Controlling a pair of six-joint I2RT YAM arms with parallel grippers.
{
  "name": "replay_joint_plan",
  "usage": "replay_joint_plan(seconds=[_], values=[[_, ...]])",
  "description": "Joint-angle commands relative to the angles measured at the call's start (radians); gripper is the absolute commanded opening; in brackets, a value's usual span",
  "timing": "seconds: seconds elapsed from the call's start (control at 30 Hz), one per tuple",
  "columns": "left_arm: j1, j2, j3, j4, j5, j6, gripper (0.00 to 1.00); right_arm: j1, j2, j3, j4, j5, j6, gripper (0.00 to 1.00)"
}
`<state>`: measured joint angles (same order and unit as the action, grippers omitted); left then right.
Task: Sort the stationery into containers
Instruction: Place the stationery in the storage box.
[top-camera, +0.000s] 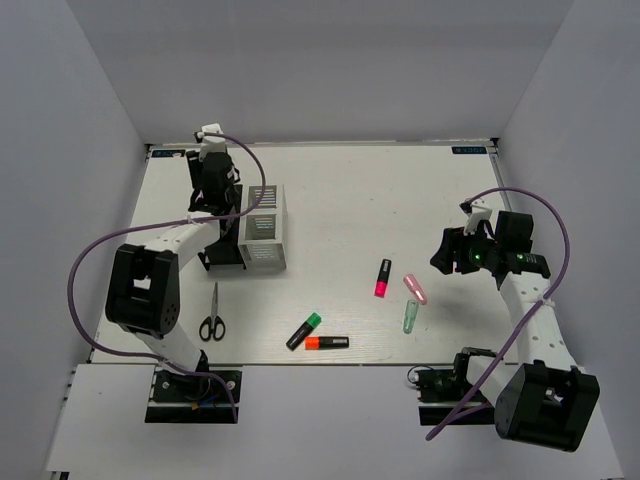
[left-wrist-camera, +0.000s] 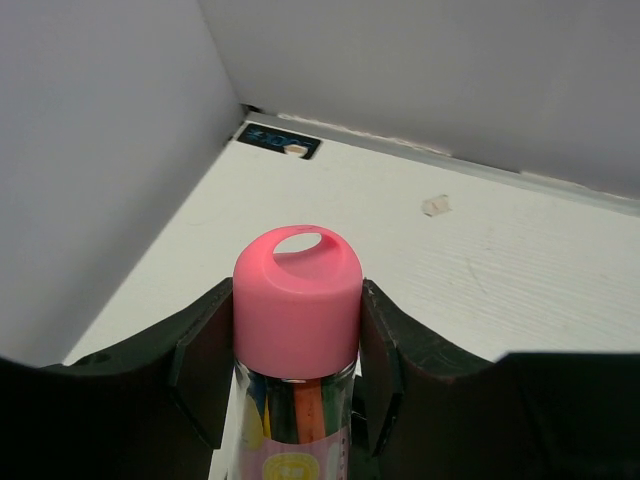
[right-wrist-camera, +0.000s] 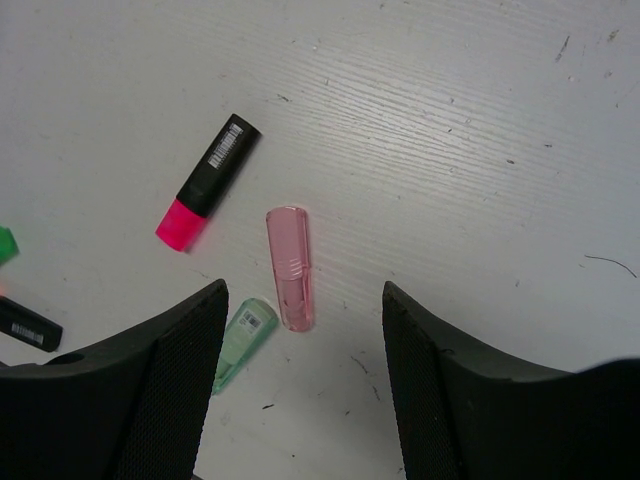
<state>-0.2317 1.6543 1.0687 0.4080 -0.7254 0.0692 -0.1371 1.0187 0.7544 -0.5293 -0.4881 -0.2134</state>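
I will lower my left gripper and shift it slightly toward the white container (top-camera: 265, 230), over the black container's far part, because the clear tube still hangs above that part.
My left gripper (left-wrist-camera: 297, 345) is shut on a clear tube with a pink round cap (left-wrist-camera: 297, 295) and coloured sticks inside. In the top view it (top-camera: 218, 205) hangs over the black container (top-camera: 228, 250), which is joined to the white container (top-camera: 265, 230). My right gripper (right-wrist-camera: 304, 300) is open and empty above a translucent pink piece (right-wrist-camera: 289, 268) and a translucent green piece (right-wrist-camera: 243, 342). A pink-ended highlighter (right-wrist-camera: 208, 180) lies to their left. The top view shows the right gripper (top-camera: 447, 256), green-ended (top-camera: 304, 330) and orange-ended (top-camera: 327, 342) highlighters, and scissors (top-camera: 211, 318).
Grey walls enclose the white table (top-camera: 350, 190) on three sides. The left arm's purple cable (top-camera: 100, 250) loops left of the containers. The right arm's cable (top-camera: 555, 240) arcs on the right. The table's near edge (top-camera: 300, 362) is just below the orange-ended highlighter.
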Motion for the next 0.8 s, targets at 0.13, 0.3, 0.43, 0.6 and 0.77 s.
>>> replay_joint_plan(seconds=[0.13, 0.3, 0.43, 0.6, 0.77], values=[[-0.005, 0.001, 0.025, 0.020, 0.086, -0.062, 0.00, -0.002, 0.015, 0.000, 0.003, 0.017, -0.012, 0.66], [0.000, 0.016, -0.001, 0.061, 0.095, -0.062, 0.00, -0.002, 0.023, -0.001, 0.003, 0.020, -0.018, 0.66], [0.003, 0.028, -0.001, 0.093, 0.109, -0.062, 0.00, -0.004, 0.030, -0.001, 0.006, 0.022, -0.020, 0.66], [0.002, 0.038, -0.042, 0.178, 0.124, -0.060, 0.00, -0.004, 0.040, -0.001, 0.008, 0.025, -0.024, 0.66], [0.003, 0.029, -0.084, 0.256, 0.132, -0.051, 0.00, -0.004, 0.049, 0.000, 0.009, 0.025, -0.024, 0.66]])
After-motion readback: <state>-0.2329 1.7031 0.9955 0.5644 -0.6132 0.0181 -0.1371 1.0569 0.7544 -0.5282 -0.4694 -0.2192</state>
